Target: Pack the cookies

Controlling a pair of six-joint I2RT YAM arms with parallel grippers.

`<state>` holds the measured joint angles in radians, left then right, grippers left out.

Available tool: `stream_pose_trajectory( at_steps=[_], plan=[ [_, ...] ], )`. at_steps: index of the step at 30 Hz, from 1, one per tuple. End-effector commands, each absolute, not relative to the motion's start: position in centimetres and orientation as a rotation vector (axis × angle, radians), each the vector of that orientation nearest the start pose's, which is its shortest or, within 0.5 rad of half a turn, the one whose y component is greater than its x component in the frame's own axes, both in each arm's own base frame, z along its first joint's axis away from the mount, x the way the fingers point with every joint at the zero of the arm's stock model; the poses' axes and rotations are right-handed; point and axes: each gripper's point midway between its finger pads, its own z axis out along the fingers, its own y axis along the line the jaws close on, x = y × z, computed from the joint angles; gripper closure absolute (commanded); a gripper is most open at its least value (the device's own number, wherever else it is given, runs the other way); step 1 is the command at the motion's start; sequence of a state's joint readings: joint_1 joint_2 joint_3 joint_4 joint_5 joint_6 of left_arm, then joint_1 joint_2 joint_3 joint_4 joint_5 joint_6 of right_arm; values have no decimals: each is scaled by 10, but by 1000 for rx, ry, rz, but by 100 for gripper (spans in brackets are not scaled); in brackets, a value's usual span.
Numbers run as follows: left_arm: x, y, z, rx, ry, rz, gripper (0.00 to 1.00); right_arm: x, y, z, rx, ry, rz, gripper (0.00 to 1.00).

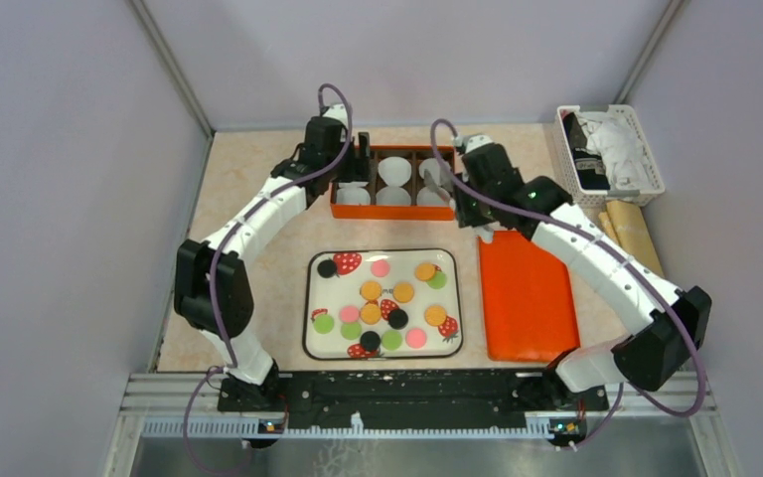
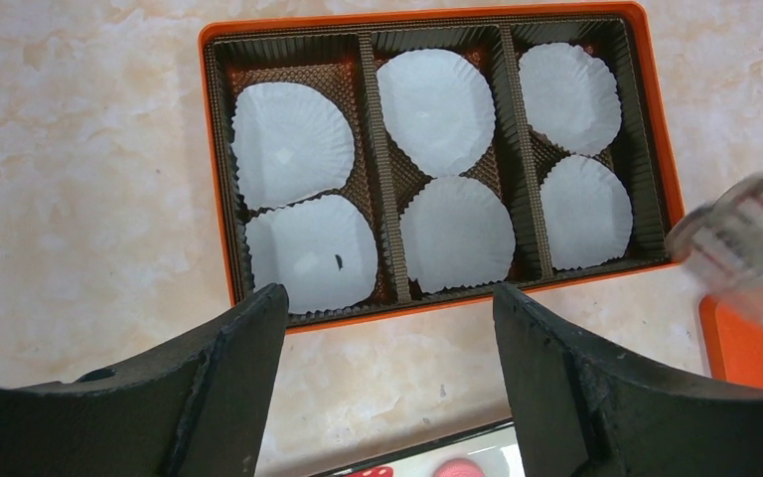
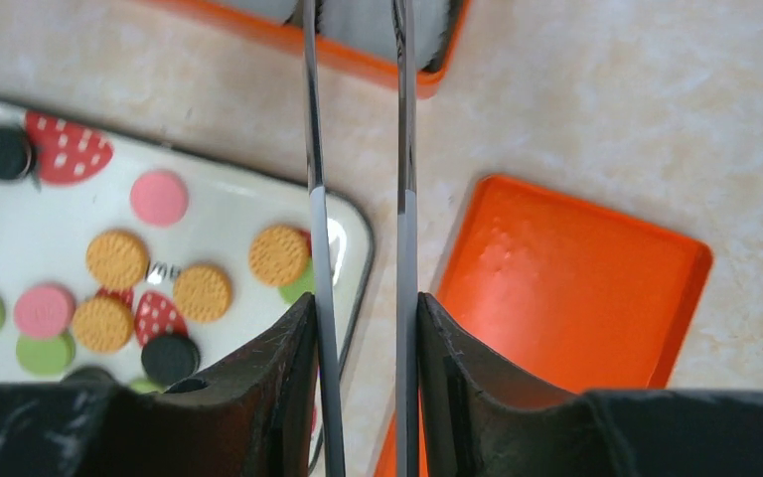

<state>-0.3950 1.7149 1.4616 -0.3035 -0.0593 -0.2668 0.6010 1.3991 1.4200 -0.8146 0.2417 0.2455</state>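
Note:
The tongs (image 3: pixel 406 149) in my right gripper go back down toward the far pink cookie (image 3: pixel 158 198) below and back from the gripper next and should spread open there, as the cups are empty.
The cookies (image 1: pixel 371 290) are orange, pink, green and black discs lying loose on a white strawberry-print tray (image 1: pixel 310 298); several also show in the right wrist view (image 3: pixel 117 258). An orange box (image 1: pixel 392 211) with a brown liner holds several white paper cups (image 2: pixel 293 139) with no cookies in them. My left gripper (image 2: pixel 387 308) is open and empty, above the left end of the box (image 2: pixel 221 179). My right gripper (image 3: pixel 363 308) is shut on metal tongs (image 3: pixel 406 149), whose blades reach toward the box's right end, between tray and lid.
An orange lid (image 1: pixel 525 293) lies flat to the right of the tray. A white basket (image 1: pixel 611 149) with cloths stands at the back right, with a tan roll (image 1: pixel 636 234) beside it. Grey walls close the sides and back.

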Motion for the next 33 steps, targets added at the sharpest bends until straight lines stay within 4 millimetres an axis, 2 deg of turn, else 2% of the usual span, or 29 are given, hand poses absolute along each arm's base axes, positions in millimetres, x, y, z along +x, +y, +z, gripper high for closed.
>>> stream_pose_trajectory(
  at_steps=[1, 6, 9, 13, 21, 27, 33],
  plan=[
    [452, -179, 237, 17, 2086, -319, 17, 274, 213, 240, -452, 2276, 190, 66],
    [445, -159, 233, -104, 2154, -337, 15, 232, 247, 218, -578, 2312, 271, 64],
    [441, -148, 230, -149, 2174, -379, 16, 217, 262, 205, -622, 2336, 307, 64],
    [433, -143, 229, -153, 2162, -398, 16, 202, 271, 191, -659, 2364, 319, 64],
    [426, -143, 227, -146, 2162, -421, 16, 176, 275, 169, -708, 2432, 356, 61],
    [422, -150, 227, -132, 2162, -476, 16, 157, 268, 154, -743, 2485, 317, 60],
    [420, -152, 226, -131, 2158, -501, 16, 157, 264, 143, -744, 2494, 276, 58]
  ],
)
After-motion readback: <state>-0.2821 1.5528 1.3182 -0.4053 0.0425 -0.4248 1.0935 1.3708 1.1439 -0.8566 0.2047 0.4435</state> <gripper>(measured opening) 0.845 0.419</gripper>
